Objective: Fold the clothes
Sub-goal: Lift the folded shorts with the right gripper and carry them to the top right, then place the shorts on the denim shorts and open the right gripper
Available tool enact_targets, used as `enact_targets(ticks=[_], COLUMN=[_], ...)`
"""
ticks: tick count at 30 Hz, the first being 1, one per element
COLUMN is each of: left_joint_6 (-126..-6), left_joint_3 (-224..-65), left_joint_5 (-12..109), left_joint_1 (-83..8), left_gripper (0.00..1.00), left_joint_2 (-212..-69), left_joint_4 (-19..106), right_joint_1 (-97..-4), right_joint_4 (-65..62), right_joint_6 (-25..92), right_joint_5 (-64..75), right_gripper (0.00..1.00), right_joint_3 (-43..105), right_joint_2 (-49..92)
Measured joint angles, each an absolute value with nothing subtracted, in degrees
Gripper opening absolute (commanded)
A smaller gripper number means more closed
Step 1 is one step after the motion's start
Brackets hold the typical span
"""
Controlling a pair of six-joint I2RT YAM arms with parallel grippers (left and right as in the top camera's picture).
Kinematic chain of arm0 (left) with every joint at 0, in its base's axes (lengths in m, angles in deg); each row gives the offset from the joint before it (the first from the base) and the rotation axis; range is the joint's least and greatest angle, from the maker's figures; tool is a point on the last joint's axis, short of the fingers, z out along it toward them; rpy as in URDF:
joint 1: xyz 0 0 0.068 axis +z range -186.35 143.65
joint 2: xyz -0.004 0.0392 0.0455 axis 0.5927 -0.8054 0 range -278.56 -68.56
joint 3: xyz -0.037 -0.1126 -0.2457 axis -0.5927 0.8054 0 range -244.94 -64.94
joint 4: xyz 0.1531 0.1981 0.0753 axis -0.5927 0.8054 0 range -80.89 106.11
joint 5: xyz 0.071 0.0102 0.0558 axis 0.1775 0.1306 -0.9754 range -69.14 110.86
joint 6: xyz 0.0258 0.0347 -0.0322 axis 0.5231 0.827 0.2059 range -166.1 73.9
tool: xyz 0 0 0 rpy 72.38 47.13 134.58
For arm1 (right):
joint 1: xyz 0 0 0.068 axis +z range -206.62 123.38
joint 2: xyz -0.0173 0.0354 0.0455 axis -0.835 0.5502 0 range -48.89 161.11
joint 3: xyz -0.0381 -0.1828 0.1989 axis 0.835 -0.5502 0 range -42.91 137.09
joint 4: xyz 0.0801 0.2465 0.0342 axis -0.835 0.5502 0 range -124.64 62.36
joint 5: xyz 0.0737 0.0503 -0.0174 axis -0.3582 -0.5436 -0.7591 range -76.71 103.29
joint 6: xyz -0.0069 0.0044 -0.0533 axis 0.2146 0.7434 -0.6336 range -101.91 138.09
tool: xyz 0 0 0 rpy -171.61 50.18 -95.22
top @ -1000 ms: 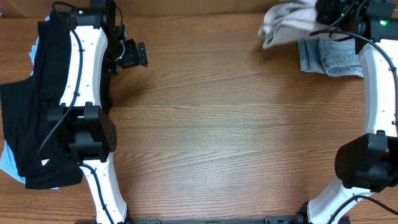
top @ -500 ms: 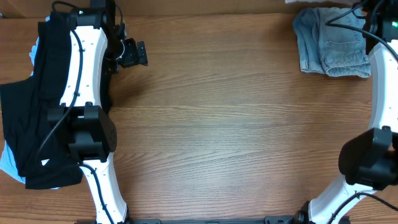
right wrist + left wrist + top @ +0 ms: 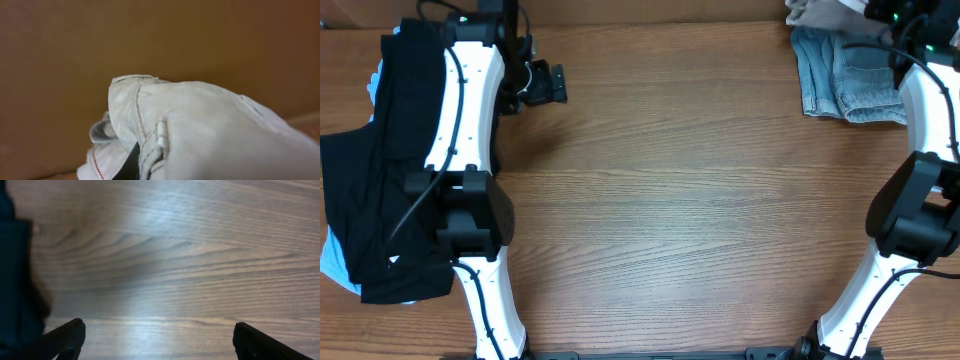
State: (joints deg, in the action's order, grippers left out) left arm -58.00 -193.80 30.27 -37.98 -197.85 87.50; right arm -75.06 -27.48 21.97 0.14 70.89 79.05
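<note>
The khaki shorts (image 3: 812,12) are past the far part of the flat denim shorts, so the robot's right gripper will next lower them back over the denim and then open.
Pale beige khaki shorts (image 3: 210,135) fill the lower right wrist view, bunched, with a belt loop (image 3: 160,135) showing. My right gripper (image 3: 876,8) is shut on them at the table's far right edge, its fingers buried in the cloth. From overhead only a corner of these shorts (image 3: 812,12) shows. Faded blue denim shorts (image 3: 850,75) lie flat just below it. Black garments (image 3: 360,200) lie piled at the left. My left gripper (image 3: 548,85) hangs open over bare wood beside them, with nothing between its fingertips (image 3: 67,336).
A light blue cloth (image 3: 334,268) pokes out from under the black pile. A brown wall (image 3: 160,40) stands behind the table's far edge. Bare wooden tabletop (image 3: 680,200) spans the middle between the arms.
My right gripper has carried the beige shorts from above the denim shorts back to the far right edge. The left gripper has drifted slightly right and is still open.
</note>
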Motion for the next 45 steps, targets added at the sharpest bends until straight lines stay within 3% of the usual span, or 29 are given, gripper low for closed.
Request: enact_targets(ticks=[9, 11, 12, 15, 17, 23, 29, 37, 42, 45], left_joint_6=[-58.02, -58.02, -58.0, -58.0, -58.0, -58.0, -58.02, -58.02, -58.0, -58.0], left_joint_3=[-193.8, -193.8, -193.8, -193.8, -193.8, -193.8, -193.8, -193.8, -193.8, -193.8], left_joint_5=[30.31, 30.29, 30.29, 30.27, 30.29, 30.27, 30.27, 30.27, 30.27, 30.27], left_joint_1=[-39.81, -39.79, -39.75, -39.75, -39.75, -39.75, -39.75, -39.75, -39.75, -39.75], left_gripper=[0.98, 0.98, 0.98, 0.98, 0.98, 0.99, 1.0, 1.0, 1.0, 1.0], left_joint_2=[-197.85, -197.85, -197.85, -197.85, -197.85, -197.85, -197.85, -197.85, -197.85, -197.85], left_joint_4=[84.71, 84.6, 84.53, 84.44, 84.38, 83.09, 82.8, 82.94, 82.85, 82.76], right_joint_1=[-79.43, -79.47, -79.45, -79.19, -79.08, -78.95, -79.19, -79.12, -79.08, -78.95], right_joint_4=[-12.11, -7.22, -4.66, 3.6, 9.05, 19.34, 20.52, 20.43, 19.49, 13.44], right_joint_6=[21.86, 21.79, 21.62, 20.9, 20.4, 19.7, 19.41, 16.46, 13.69, 12.51], right_joint_5=[-4.73, -6.77, -7.77, -10.66, -12.12, -17.7, -23.9, -30.46, -31.62, -26.2], right_gripper=[0.04, 0.08, 0.16, 0.66, 0.74, 0.72, 0.64, 0.64, 0.71, 0.83], right_joint_3=[71.37, 71.39, 71.46, 71.59, 71.7, 71.72, 71.76, 73.64, 74.74, 74.8], right_joint_2=[79.31, 79.31, 79.31, 79.31, 79.31, 79.29, 77.48, 67.97, 63.31, 63.31])
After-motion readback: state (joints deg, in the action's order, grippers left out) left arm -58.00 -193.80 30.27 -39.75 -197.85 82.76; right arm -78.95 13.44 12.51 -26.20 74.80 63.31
